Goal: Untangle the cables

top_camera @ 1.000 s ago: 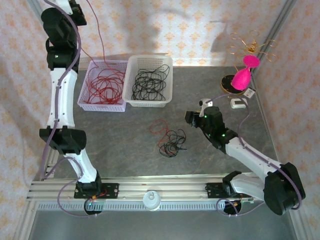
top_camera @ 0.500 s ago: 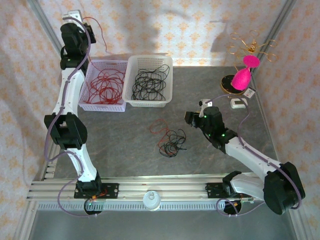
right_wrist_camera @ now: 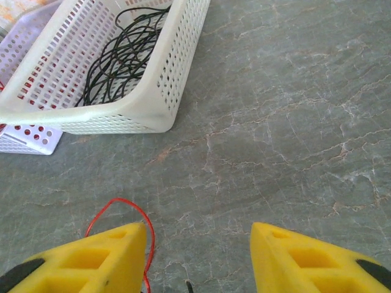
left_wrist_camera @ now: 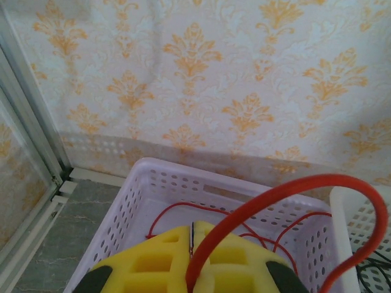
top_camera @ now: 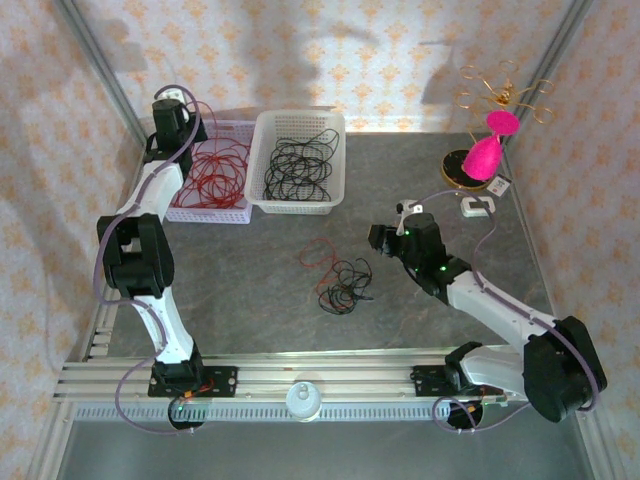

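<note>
I will tip my left gripper downward next, lower it over the inside of the lilac basket and let go of the red cable there, because that basket already holds red cables.
A loose knot of cables lies mid-table: a red loop (top_camera: 318,255) joined to black coils (top_camera: 345,283). My left gripper (top_camera: 180,125) hangs over the back of the lilac basket (top_camera: 200,214). In the left wrist view its yellow fingers (left_wrist_camera: 153,262) are shut on a red cable (left_wrist_camera: 293,186), which arches up and right over the basket (left_wrist_camera: 183,168). My right gripper (top_camera: 385,240) hovers just right of the knot, open and holding nothing. In the right wrist view a red cable loop (right_wrist_camera: 125,204) lies beside its left finger (right_wrist_camera: 116,256).
The lilac basket holds red cables (top_camera: 205,170). The white basket (top_camera: 297,207) beside it holds black cables (top_camera: 300,165), also in the right wrist view (right_wrist_camera: 122,55). A pink object on a stand (top_camera: 482,155) and a gold wire ornament (top_camera: 505,95) stand at the back right.
My left arm has swung down from high at the back-left corner to just over the lilac basket, carrying the red cable. The right arm has barely moved.
</note>
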Available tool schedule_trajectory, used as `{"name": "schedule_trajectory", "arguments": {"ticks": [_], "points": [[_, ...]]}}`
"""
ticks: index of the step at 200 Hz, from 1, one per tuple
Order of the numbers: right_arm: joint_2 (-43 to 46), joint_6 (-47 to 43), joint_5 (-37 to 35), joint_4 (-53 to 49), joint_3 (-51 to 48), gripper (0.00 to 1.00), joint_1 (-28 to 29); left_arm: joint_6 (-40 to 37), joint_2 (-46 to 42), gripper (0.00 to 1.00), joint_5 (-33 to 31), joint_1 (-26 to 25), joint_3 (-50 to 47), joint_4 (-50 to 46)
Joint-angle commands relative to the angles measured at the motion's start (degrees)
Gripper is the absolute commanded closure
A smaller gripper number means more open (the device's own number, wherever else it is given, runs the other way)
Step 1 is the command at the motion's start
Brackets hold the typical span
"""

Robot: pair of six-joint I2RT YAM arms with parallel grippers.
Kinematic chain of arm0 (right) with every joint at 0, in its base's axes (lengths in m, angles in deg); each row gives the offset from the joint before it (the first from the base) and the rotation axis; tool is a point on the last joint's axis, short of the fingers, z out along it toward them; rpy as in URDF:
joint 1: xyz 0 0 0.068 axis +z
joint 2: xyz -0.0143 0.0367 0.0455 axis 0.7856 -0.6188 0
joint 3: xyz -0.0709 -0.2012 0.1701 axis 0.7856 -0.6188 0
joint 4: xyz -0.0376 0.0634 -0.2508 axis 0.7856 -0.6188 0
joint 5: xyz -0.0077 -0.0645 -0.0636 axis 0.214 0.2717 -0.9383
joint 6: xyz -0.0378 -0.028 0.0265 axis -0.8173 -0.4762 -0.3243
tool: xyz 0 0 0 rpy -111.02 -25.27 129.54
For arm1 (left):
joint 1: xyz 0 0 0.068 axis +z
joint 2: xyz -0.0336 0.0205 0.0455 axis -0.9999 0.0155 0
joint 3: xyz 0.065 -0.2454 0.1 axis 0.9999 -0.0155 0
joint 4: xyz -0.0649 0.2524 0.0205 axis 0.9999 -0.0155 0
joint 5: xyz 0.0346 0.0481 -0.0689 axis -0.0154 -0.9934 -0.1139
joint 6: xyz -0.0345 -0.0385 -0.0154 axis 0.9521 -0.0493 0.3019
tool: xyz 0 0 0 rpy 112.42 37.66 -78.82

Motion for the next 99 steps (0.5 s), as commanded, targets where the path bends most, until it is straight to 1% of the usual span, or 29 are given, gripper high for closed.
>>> {"name": "schedule_trajectory", "arguments": {"ticks": [1,19,33,58,71,82,92,99], "points": [[-0.11,1.46,-0.72,-0.32,0.76,0.51,0.16,1.98,2.78,1.00,-1.19,0.61,0.66,-0.52],[-0.69,2.35,-0.69,-0.14,0.78,0.51,0.16,4.15,5.38,1.00,-0.76,0.79,3.35,-5.46],[-1.34,3.02,-0.33,-0.18,1.12,0.51,0.18,6.04,8.14,1.00,-1.64,0.79,6.65,-10.43],[-1.37,3.67,0.32,-0.48,1.53,0.51,0.16,6.80,14.06,0.92,-3.47,0.80,14.64,-21.15],[-1.37,3.82,0.08,-0.53,1.41,0.51,0.16,6.83,16.18,0.85,-4.33,0.84,17.18,-25.03],[-1.37,3.87,-0.21,-0.66,1.33,0.51,0.16,6.82,16.80,0.79,-4.89,0.97,17.25,-26.09],[-1.33,3.95,-0.33,-0.88,1.18,0.51,0.16,6.94,16.99,0.70,-4.98,1.10,16.52,-26.23],[-1.28,4.07,-0.48,-0.99,1.18,0.51,0.16,7.08,16.98,0.62,-4.94,1.21,15.90,-25.93]]}}
